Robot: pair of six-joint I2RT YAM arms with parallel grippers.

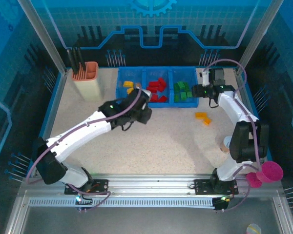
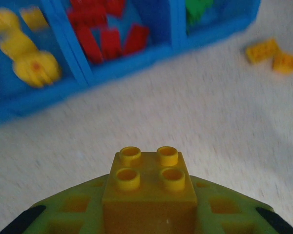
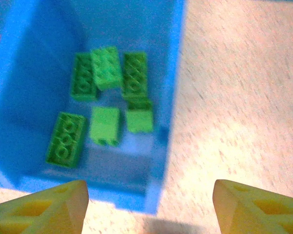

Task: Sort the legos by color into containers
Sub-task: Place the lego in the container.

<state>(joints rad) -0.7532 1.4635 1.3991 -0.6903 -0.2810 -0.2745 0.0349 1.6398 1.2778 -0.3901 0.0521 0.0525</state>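
My left gripper swings outward next, over the container with the yellow pieces, and releases the matching brick, since that container lies outward of it, toward the beige holder.
My left gripper [image 2: 149, 217] is shut on a yellow lego brick [image 2: 149, 187], studs facing the camera, a short way in front of the blue tray [image 2: 136, 63]. From above, the left gripper [image 1: 145, 101] sits by the tray's near edge [image 1: 156, 103]. The containers hold yellow pieces [image 1: 128, 87], red bricks [image 1: 157, 90] and green bricks [image 1: 183, 91]. My right gripper [image 3: 149, 207] is open and empty above the green container's near right corner [image 3: 168, 97], with several green bricks [image 3: 107, 102] below. Two yellow-orange bricks [image 1: 203, 117] lie on the table right of the tray.
A tall beige holder with an orange cup [image 1: 88, 78] stands at the back left. A pink cup [image 1: 269, 171] sits off the table's right front corner. A small round object [image 1: 226, 145] lies near the right arm.
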